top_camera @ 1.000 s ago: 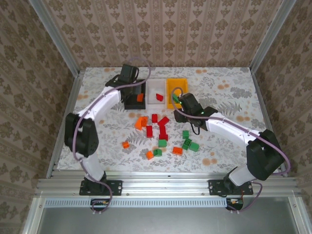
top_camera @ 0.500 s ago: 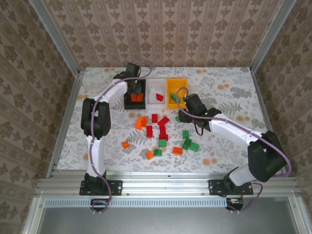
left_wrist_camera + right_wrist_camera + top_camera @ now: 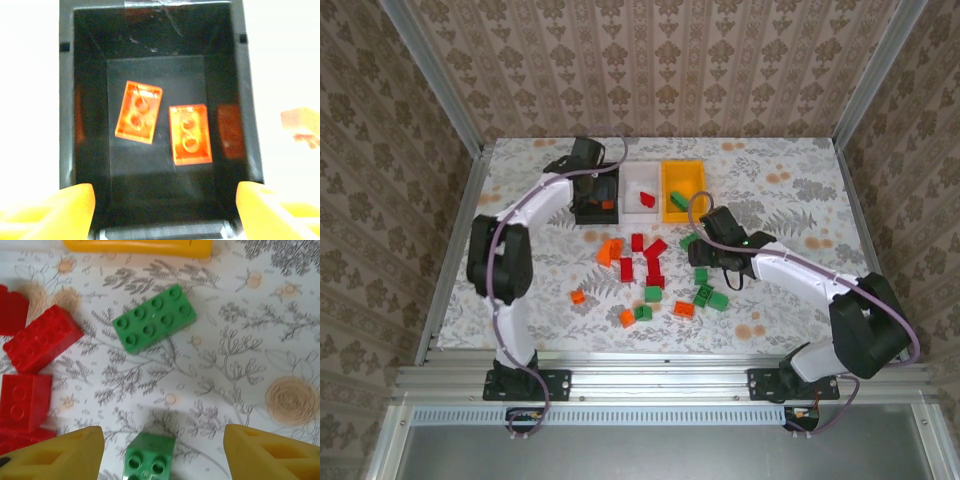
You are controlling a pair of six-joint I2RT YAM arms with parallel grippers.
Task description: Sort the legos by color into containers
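The lego sits below my right gripper and nearer my base. My right gripper will draw back next and lower its open fingers around the small green lego.
My left gripper hangs open over the black container. In the left wrist view its yellow fingertips stand wide apart above the black container, where two orange legos lie flat. The white container holds a red lego and the yellow container a green one. My right gripper is open low over the table. A small green lego sits between its fingers, untouched. A long green lego lies just beyond.
Loose legos lie mid-table: orange, red and green, with more green near my right arm. Red legos lie left of my right gripper, and the yellow container's near rim is ahead.
The left gripper opened and an orange lego dropped into the black container. The right gripper opened, left a green lego in the yellow container and pulled back toward the pile.
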